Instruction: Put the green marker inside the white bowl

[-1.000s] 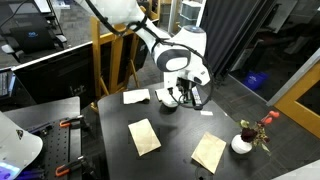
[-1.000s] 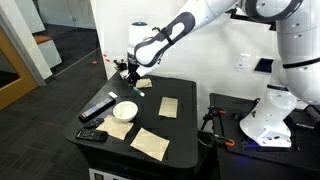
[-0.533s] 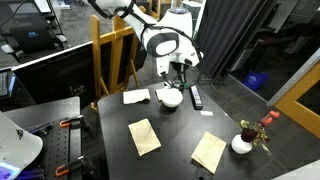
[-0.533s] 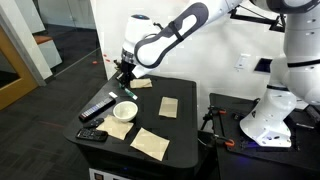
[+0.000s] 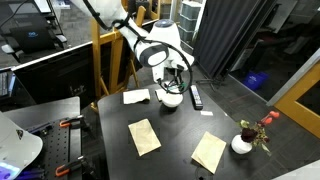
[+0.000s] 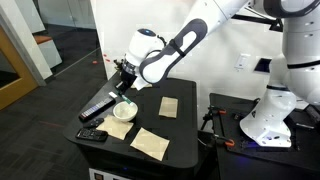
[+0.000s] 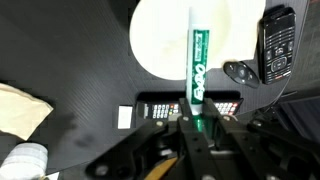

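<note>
I will lower my gripper toward the open inside of the white bowl [image 7: 163,45] next and release the green marker [image 7: 197,58] there, whose pale end already hangs over it.
In the wrist view my gripper [image 7: 197,122] is shut on the green marker [image 7: 197,58], which sticks out ahead of the fingers with its pale end over the white bowl [image 7: 160,40]. The bowl lies straight below and looks empty. In both exterior views the gripper [image 5: 174,84] [image 6: 125,90] hangs just above the white bowl [image 5: 170,99] [image 6: 125,109] near the table's edge, and the green marker can be seen in its grip.
A long black remote [image 5: 196,96] [image 6: 99,106] lies beside the bowl, and another black remote [image 7: 276,42] [image 6: 92,134] sits close by. Tan napkins [image 5: 144,135] [image 5: 209,151] are spread over the dark table [image 5: 180,135]. A white pot with red flowers [image 5: 243,143] stands at one corner.
The arm has shifted a little, carrying the marker above the bowl. The gripper has stayed shut throughout.
</note>
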`<state>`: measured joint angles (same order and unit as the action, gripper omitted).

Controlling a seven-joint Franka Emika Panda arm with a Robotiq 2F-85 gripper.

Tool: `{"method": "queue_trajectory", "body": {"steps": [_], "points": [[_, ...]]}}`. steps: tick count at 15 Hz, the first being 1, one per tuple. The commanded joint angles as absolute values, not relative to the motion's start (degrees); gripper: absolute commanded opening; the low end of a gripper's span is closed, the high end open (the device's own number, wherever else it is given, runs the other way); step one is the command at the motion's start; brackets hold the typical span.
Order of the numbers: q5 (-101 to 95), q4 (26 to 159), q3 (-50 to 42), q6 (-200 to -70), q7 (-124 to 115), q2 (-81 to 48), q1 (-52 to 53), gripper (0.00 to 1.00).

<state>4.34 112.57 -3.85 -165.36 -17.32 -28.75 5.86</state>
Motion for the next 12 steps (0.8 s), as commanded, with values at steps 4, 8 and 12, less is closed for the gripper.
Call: {"method": "queue_trajectory", "body": {"steps": [4,8,12], "points": [[2.25,113.83,-11.81,-173.04,-21.41,-32.76,12.47,0.05],[2.83,113.64,-15.19,-174.46,-22.60,-35.20,15.89,0.05],[3.19,113.80,-16.98,-174.45,-23.56,-35.97,18.55,0.43]]}}
